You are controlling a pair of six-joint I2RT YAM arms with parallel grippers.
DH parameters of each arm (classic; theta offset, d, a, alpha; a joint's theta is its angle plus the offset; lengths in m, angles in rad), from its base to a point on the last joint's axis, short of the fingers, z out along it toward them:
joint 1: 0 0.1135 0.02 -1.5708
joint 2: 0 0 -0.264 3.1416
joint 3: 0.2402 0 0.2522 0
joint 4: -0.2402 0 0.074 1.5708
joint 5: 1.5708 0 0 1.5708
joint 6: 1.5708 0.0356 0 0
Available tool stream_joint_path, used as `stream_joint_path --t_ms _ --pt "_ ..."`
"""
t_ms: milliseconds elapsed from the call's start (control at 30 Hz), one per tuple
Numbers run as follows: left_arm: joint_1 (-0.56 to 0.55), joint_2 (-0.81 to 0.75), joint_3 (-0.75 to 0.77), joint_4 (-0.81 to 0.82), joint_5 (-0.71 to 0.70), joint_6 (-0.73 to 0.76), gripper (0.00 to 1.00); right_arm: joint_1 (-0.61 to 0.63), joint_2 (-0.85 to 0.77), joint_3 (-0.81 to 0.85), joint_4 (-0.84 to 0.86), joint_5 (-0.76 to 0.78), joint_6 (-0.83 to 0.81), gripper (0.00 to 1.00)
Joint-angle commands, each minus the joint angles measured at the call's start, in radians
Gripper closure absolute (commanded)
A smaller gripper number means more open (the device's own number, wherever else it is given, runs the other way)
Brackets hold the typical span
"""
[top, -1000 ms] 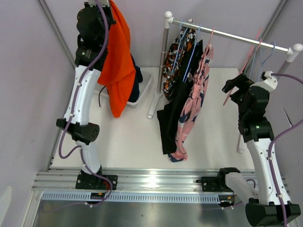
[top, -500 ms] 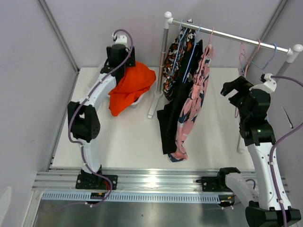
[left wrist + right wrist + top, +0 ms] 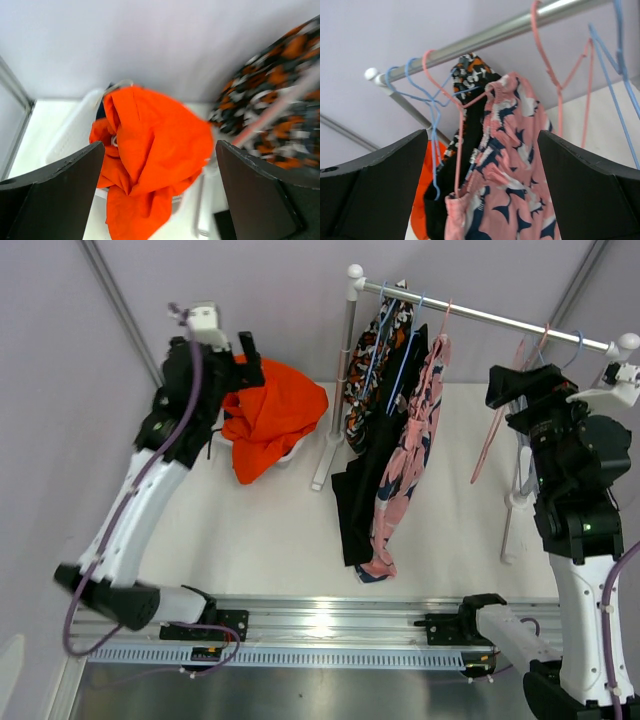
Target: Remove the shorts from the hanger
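My right gripper moves to the left in the top view next and closes around the bare near arm of the pink shorts' hanger.
The orange-red shorts (image 3: 272, 418) lie in a loose heap over a white basket (image 3: 67, 137) at the back left. My left gripper (image 3: 248, 358) hovers just above and left of the heap, open, with nothing between its fingers (image 3: 60, 185). On the rail (image 3: 480, 312) hang the blotch-pattern shorts (image 3: 368, 370), the black shorts (image 3: 362, 485) and the pink shorts with dark print (image 3: 405, 470), each on a hanger. My right gripper (image 3: 515, 388) is open at rail height to their right. In the right wrist view the pink shorts (image 3: 515, 175) are framed between its jaws, at a distance.
Empty pink and blue hangers (image 3: 497, 430) dangle from the rail's right end, close to my right arm. The rail's white left post (image 3: 338, 390) stands between the basket and the hanging shorts. Grey walls close in the back and both sides.
My left gripper opened and let go of the orange-red shorts, which dropped onto the basket; that arm has now risen again. My right arm rose toward the rail.
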Motion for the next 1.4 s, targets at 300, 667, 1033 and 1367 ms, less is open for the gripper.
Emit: stream_joint_path --t_ms 300,667,1033,1367 --pt "0.006 -0.464 -0.431 -0.136 0.194 -0.046 0.01 0.184 0.366 0.235 0.056 0.04 -0.06 0.29" --pt "0.006 -0.587 -0.695 -0.032 0.204 -0.047 0.01 0.201 0.464 0.185 0.07 0.1 -0.05 0.44" --pt "0.017 -0.587 -0.732 -0.027 0.214 -0.047 0.01 0.238 0.543 0.157 0.082 0.121 -0.033 0.69" --pt "0.017 -0.596 -0.743 -0.004 0.286 -0.023 0.01 0.271 0.517 0.223 0.031 0.188 -0.045 1.0"
